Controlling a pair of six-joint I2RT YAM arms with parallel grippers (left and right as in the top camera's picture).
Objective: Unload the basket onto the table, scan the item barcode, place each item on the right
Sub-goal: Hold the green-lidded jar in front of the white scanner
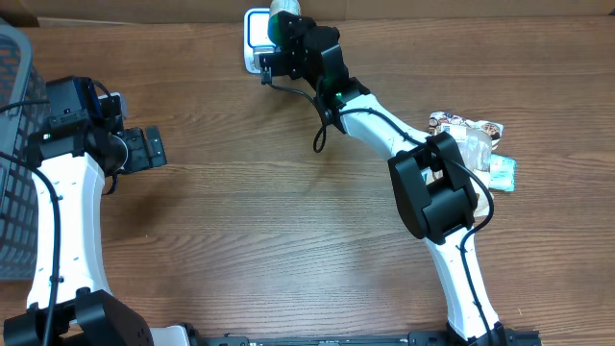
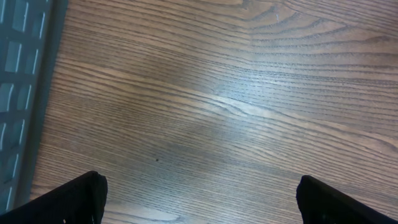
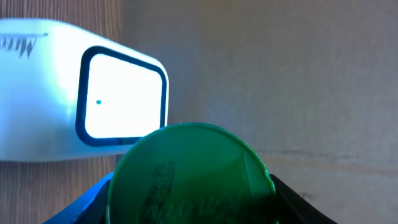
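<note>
My right gripper will move back and to the right in the overhead view, then down to the bare wood by the snack packets. It will let go there, as that spot is clear.
A round green item (image 3: 193, 177) with dark print on the face towards the camera fills the bottom of the right wrist view. My right gripper (image 3: 193, 208) is shut on its sides. Just beyond it to the left sits the white scanner (image 3: 50, 74), whose lit window (image 3: 121, 93) glows. From overhead, the right gripper (image 1: 279, 43) hovers at the scanner (image 1: 254, 34) by the table's far edge, and the item's pale green end (image 1: 282, 11) pokes out above it. My left gripper (image 1: 154, 149) (image 2: 199, 202) stands open over bare wood, holding nothing.
A grey mesh basket (image 1: 14, 144) (image 2: 18, 62) stands along the left edge. Several snack packets (image 1: 471, 139) lie at the right, beside the right arm's elbow. A brown cardboard wall (image 3: 280, 74) runs behind the scanner.
</note>
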